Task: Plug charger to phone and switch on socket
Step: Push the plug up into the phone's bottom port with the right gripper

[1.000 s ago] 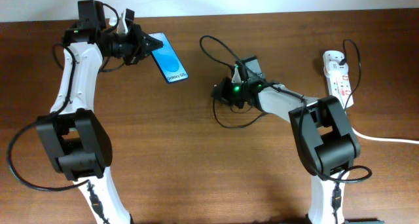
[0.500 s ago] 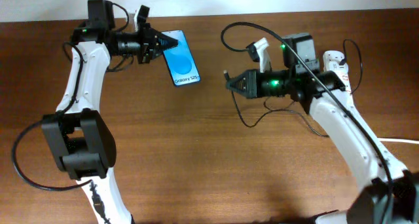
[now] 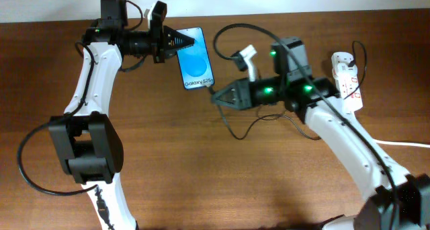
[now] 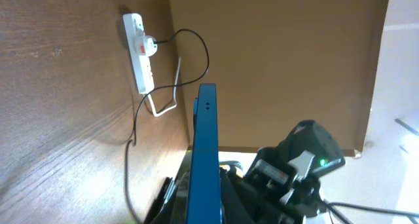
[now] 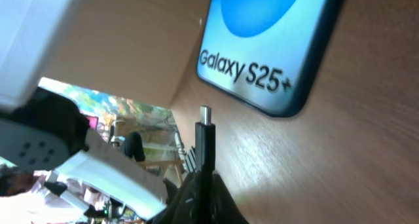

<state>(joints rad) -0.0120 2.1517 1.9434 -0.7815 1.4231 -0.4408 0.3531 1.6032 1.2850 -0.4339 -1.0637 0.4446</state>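
Observation:
My left gripper is holding the phone above the wood, so next it will move down and back, lay the phone onto the bare tabletop and release it there.
The phone, blue screen up with "Galaxy" text, is held above the table by my left gripper, which is shut on its top end. In the left wrist view I see the phone edge-on between the jaws. My right gripper is shut on the charger plug, whose metal tip points at the phone's bottom edge with a small gap. The thin black charger cable loops over the table to the white socket strip at the right, which also shows in the left wrist view.
The socket's thick white cord runs off the right edge. The brown wooden table stretches from the two arms to the far edge. A pale wall borders the far edge.
My left gripper carried the phone to the right. My right gripper moved left with the charger plug, up to the phone's bottom end.

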